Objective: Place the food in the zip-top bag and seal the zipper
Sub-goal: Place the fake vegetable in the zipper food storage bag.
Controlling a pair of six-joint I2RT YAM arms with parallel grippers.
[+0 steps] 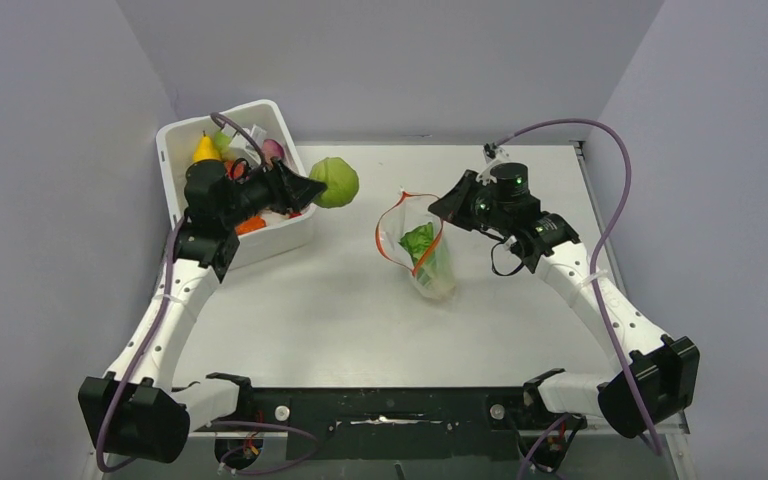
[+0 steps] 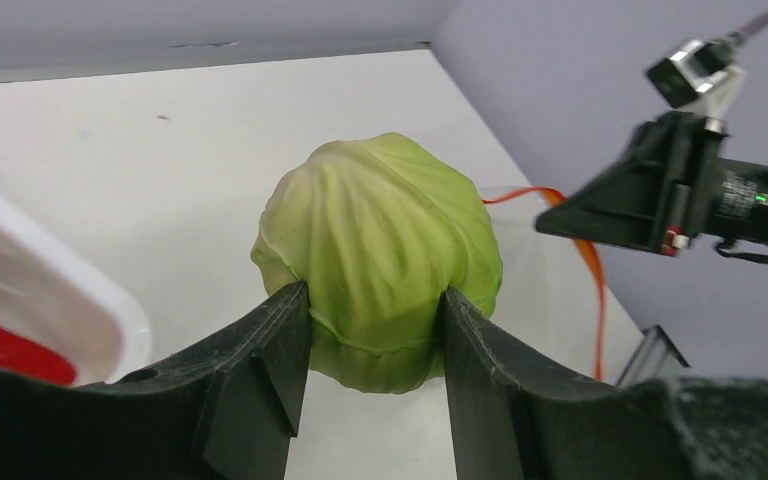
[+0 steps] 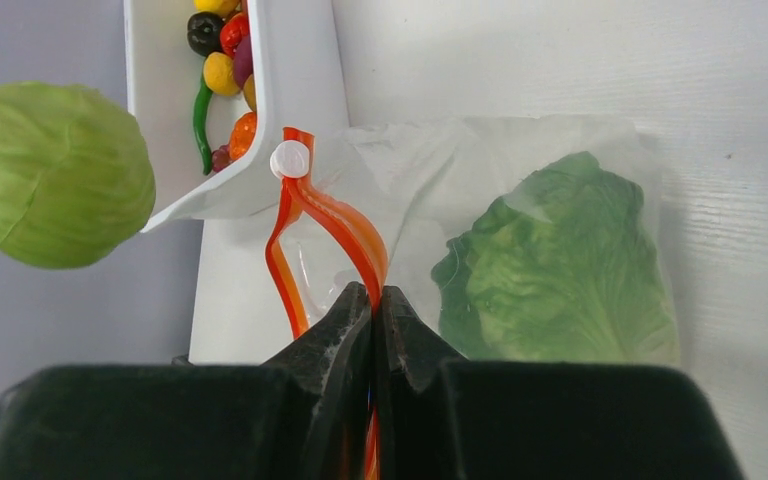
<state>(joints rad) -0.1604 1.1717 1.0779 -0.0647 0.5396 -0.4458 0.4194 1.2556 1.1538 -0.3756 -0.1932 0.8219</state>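
My right gripper will move slightly toward the tub (image 3: pixel 222 60) and keep the bag's zipper strip (image 3: pixel 371 258) raised before letting go of it, because the cabbage still hangs outside the open bag.
My left gripper (image 1: pixel 312 188) is shut on a round pale-green cabbage (image 1: pixel 335 181), held in the air just right of the tub; it fills the left wrist view (image 2: pixel 380 250) between the fingers (image 2: pixel 280 340). The clear zip-top bag (image 1: pixel 422 250) lies mid-table with ruffled green lettuce (image 3: pixel 560 270) inside. Its mouth is open, the red-orange zipper (image 3: pixel 330 215) looping upward. My right gripper (image 3: pixel 371 292) is shut on the zipper strip at the bag's right rim (image 1: pixel 440 212). More food lies in the tub (image 3: pixel 222 60).
A white rectangular tub (image 1: pixel 290 235) stands at the back left, with a yellow pear (image 1: pixel 205 150), orange and red pieces. Grey walls close in the table on three sides. The left arm reaches across the tub.
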